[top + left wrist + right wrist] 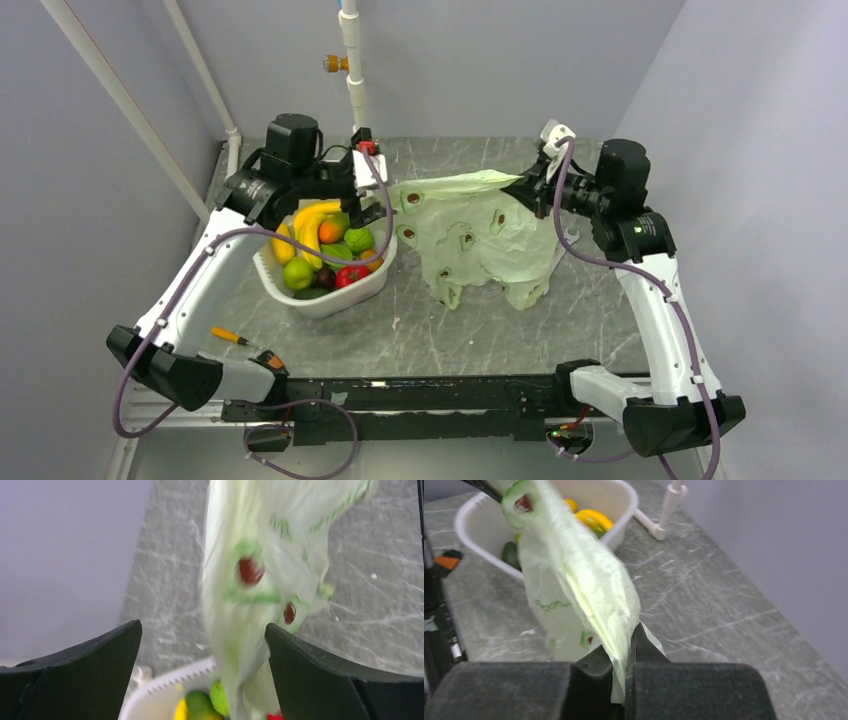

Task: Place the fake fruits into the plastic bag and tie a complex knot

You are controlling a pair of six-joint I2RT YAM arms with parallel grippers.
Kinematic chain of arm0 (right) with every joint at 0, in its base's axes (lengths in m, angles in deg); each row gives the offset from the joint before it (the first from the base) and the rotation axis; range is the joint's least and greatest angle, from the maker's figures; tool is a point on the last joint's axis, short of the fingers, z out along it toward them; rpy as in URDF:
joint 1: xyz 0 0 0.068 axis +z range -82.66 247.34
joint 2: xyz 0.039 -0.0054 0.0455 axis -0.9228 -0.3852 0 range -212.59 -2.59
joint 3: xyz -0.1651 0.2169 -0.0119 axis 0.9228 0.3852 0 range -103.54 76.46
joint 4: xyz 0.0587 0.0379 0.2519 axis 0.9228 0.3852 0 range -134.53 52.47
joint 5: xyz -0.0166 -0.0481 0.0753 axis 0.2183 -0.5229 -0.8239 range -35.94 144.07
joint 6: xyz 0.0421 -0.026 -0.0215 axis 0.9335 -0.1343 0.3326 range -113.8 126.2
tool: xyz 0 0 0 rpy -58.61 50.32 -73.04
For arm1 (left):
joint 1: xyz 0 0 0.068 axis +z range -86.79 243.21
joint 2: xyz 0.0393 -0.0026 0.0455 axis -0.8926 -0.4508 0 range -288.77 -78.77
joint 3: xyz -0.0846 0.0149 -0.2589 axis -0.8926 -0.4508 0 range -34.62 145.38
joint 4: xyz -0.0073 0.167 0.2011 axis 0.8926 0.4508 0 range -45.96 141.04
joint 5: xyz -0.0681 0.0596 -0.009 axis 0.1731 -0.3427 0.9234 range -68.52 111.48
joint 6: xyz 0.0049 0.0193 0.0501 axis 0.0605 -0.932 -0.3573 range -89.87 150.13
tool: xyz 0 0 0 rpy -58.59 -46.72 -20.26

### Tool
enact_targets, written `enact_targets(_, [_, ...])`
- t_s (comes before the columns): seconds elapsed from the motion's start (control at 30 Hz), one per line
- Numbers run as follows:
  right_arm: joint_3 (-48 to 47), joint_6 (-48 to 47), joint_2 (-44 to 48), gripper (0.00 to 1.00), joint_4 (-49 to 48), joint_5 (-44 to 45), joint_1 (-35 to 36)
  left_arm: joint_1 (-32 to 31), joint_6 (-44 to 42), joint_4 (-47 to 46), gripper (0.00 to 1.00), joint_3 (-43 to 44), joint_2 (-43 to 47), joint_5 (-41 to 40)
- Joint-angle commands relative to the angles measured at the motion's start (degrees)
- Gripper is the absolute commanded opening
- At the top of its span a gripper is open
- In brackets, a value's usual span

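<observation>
I will next move my left gripper to the right in the top view, onto the bag's edge beside my right gripper, whose fingers hold that edge up.
The pale-green plastic bag (480, 235) hangs stretched between my two grippers, its bottom resting on the table. My right gripper (522, 190) is shut on the bag's right edge, which is pinched between its fingers in the right wrist view (621, 640). My left gripper (385, 205) is at the bag's left end, above the white basin (325, 308). Its jaws stand wide open (202, 625), with the bag (250, 580) hanging between them, close to the right finger. The fake fruits (325, 250) lie in the basin: yellow bananas (310, 215), green ones, a red one (350, 275). No knot is in view.
An orange-handled screwdriver (240, 340) lies at the front left near the left arm's base. A white pipe (352, 60) stands at the back wall. Grey walls close in on the left, back and right.
</observation>
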Motion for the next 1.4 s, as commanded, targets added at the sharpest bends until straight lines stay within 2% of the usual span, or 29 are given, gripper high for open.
enact_targets(0.0, [-1.8, -0.1, 0.3, 0.00, 3.2, -1.7, 5.2, -9.4, 2.1, -11.8, 0.99, 0.7, 4.2, -6.4])
enact_targets(0.13, [-2.7, 0.6, -1.4, 0.00, 3.4, 1.1, 9.4, -18.3, 0.9, -14.2, 0.99, 4.3, 0.1, -10.0])
enact_targets(0.3, [-3.1, 0.1, -2.0, 0.00, 2.7, 3.8, 12.9, -24.1, 1.2, -15.4, 0.99, 8.1, -5.4, -11.7])
enact_targets(0.33, [-3.2, 0.1, -2.0, 0.00, 2.6, 4.0, 13.2, -24.8, 0.5, -15.5, 0.93, 8.3, -6.0, -12.0])
enact_targets(0.37, [-3.3, 0.0, -1.9, 0.01, 2.7, 4.1, 13.4, -25.6, -0.4, -15.1, 0.81, 8.7, -6.6, -12.4])
enact_targets(0.53, [-2.2, -2.8, -0.2, 0.15, 4.8, 6.6, 14.2, -26.2, 0.5, -11.7, 0.14, 10.7, -8.4, -14.4])
enact_targets(0.57, [-1.3, -4.3, 0.7, 0.20, 5.4, 7.9, 14.1, -26.1, 0.9, -10.2, 0.01, 11.4, -8.8, -15.8])
enact_targets(0.6, [0.0, -5.6, 1.6, 0.31, 5.4, 10.3, 13.9, -25.7, 2.2, -9.8, 0.00, 11.7, -8.9, -17.0])
enact_targets(0.67, [2.9, -6.0, 3.3, 0.73, 5.1, 15.4, 12.6, -21.5, 7.7, -11.9, 0.00, 10.2, -7.5, -12.4])
enact_targets(0.7, [4.4, -5.4, 3.6, 0.84, 4.9, 16.0, 11.3, -19.1, 11.4, -14.8, 0.00, 8.2, -6.1, -8.2])
enact_targets(0.77, [5.5, -4.4, 3.2, 0.96, 5.6, 14.1, 7.6, -16.0, 17.3, -20.7, 0.00, 4.7, -3.7, 0.1])
enact_targets(0.8, [5.8, -3.9, 2.7, 0.99, 5.5, 12.8, 6.6, -15.5, 18.2, -21.8, 0.00, 4.1, -3.3, 1.7])
enact_targets(0.93, [8.0, -3.0, 1.0, 1.00, 2.7, 8.6, 5.9, -14.5, 22.4, -24.5, 0.00, 4.2, -3.8, 6.7])
enact_targets(1.03, [8.8, -3.8, -0.2, 0.98, 3.2, 4.7, 5.9, -12.3, 28.0, -29.2, 0.00, 3.7, -3.9, 8.8])
enact_targets(1.1, [9.7, -5.9, -0.4, 0.88, 6.6, 2.9, 6.0, -9.9, 32.8, -32.8, 0.00, 3.6, -3.9, 10.1])
enact_targets(1.23, [15.1, -10.9, 2.4, 0.46, 9.7, 3.3, 5.2, -4.2, 41.8, -38.8, 0.00, 4.7, -4.3, 14.4])
enact_targets(1.27, [16.1, -12.3, 3.0, 0.28, 10.1, 3.5, 4.7, -3.5, 43.1, -39.0, 0.00, 5.5, -4.5, 15.3])
enact_targets(1.3, [16.7, -13.6, 3.3, 0.03, 10.7, 4.0, 4.2, -2.9, 43.7, -39.1, 0.00, 6.2, -4.5, 16.1])
enact_targets(1.37, [17.0, -15.9, 3.2, 0.00, 13.1, 4.1, 1.4, -2.3, 43.4, -37.8, 0.00, 7.2, -4.1, 16.7])
